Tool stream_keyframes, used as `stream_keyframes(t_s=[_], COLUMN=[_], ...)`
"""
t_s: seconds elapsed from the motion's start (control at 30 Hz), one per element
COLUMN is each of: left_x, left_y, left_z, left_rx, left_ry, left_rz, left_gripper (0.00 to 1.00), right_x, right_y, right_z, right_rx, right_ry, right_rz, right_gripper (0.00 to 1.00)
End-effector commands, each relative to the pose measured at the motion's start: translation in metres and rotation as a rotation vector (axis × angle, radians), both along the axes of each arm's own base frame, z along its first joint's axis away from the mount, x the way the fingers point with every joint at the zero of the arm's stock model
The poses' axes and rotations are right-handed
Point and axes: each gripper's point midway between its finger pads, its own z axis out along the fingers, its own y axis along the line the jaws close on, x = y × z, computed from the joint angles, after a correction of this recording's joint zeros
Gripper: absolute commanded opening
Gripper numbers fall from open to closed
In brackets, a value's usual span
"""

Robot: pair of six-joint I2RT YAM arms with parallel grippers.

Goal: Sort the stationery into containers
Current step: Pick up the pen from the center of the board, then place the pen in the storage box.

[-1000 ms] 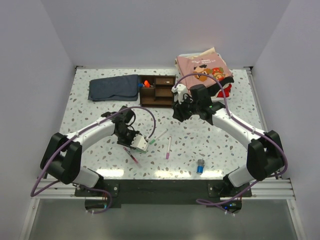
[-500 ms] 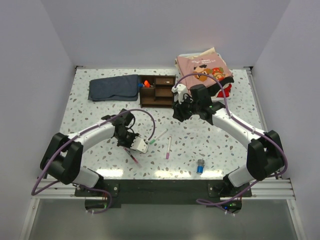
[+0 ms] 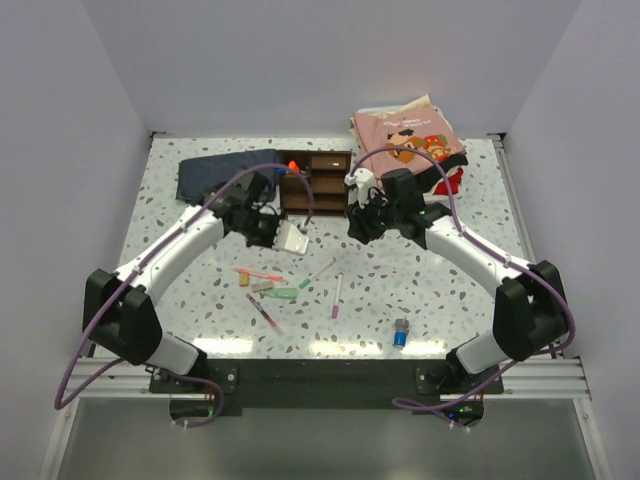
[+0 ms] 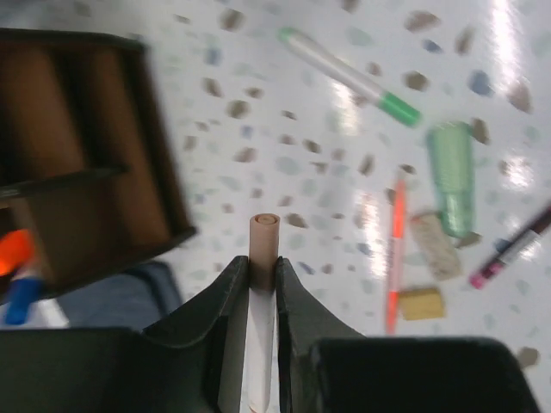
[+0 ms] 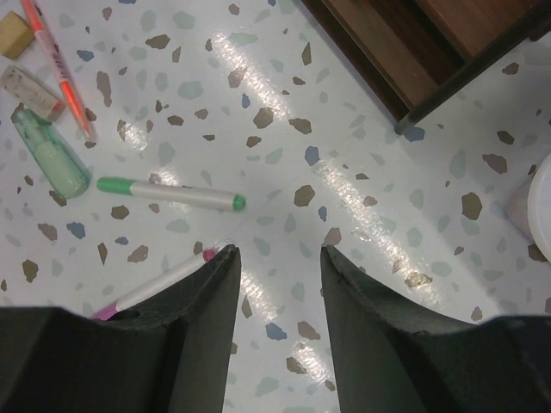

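The robot's left gripper will next move outward, tilt to stand the white pen upright, and release it into the organiser's marker section (image 3: 295,169) (image 4: 13,258), since a marker is already there.
My left gripper (image 3: 288,240) is shut on a white pen with a tan cap (image 4: 263,237) and holds it above the table, just in front of the dark brown organiser (image 3: 315,182), whose left part shows in the left wrist view (image 4: 86,163). Loose on the table lie an orange pen (image 3: 258,273), a tan eraser (image 3: 250,283), a translucent green bottle (image 3: 280,293), a green-capped pen (image 3: 318,272), a pink-capped pen (image 3: 337,295), a dark red pen (image 3: 264,313) and a blue-capped bottle (image 3: 400,333). My right gripper (image 3: 360,225) is open and empty, above the table by the organiser's right front corner (image 5: 413,43).
A dark blue folded cloth (image 3: 225,175) lies left of the organiser. A white bin with pink clothes (image 3: 408,135) stands at the back right. A blue-orange marker (image 3: 292,166) sits in the organiser's left compartment.
My left arm has risen from the cluster of pens and erasers and swung back towards the organiser with the tan-capped pen, uncovering the items below. The right arm has not moved.
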Motion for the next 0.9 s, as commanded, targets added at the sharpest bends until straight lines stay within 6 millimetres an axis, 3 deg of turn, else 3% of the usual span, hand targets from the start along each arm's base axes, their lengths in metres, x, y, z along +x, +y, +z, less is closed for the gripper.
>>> stream_keyframes(t_s=[0.0,0.13,0.2,0.23,0.3,0.33,0.37,0.43,0.63,0.73,0.87], left_x=[0.044,0.1,0.115,0.135,0.145,0.153,0.157,0.167,0.208,0.226,0.248], left_y=[-0.034,-0.051,-0.052,-0.056,-0.055,-0.056,-0.058,-0.059,-0.066,-0.069,-0.072], left_z=[0.09,0.151,0.164,0.192,0.203,0.235,0.225,0.242,0.246,0.236,0.206], left_rx=[-0.319,-0.611,-0.716,-0.812,-0.946,-1.052,-1.096,-1.176,-1.295,-1.317,-1.315], left_ry=[0.006,-0.063,-0.035,-0.147,-0.134,-0.251,-0.2,-0.253,-0.177,-0.158,-0.131], left_rz=[0.113,0.222,0.316,0.301,0.382,0.335,0.373,0.366,0.423,0.452,0.494], left_gripper=[0.0,0.0,0.0,0.0,0.0,0.0,0.0,0.0,0.0,0.0,0.0], right_x=[0.017,0.027,0.031,0.034,0.038,0.04,0.041,0.043,0.042,0.042,0.044], right_y=[-0.009,-0.015,-0.019,-0.02,-0.023,-0.025,-0.026,-0.027,-0.031,-0.034,-0.038], right_z=[0.017,0.024,0.024,0.027,0.026,0.025,0.023,0.021,0.012,0.008,0.006], right_rx=[0.006,0.015,0.012,0.013,0.011,0.009,0.009,0.016,0.012,0.006,-0.007], right_ry=[-0.036,-0.041,-0.033,-0.039,-0.038,-0.039,-0.035,-0.033,-0.021,-0.016,-0.013], right_rz=[-0.042,-0.074,-0.089,-0.094,-0.107,-0.114,-0.123,-0.136,-0.149,-0.155,-0.16], right_gripper=[0.45,0.45,0.45,0.45,0.45,0.45,0.45,0.45,0.45,0.45,0.45])
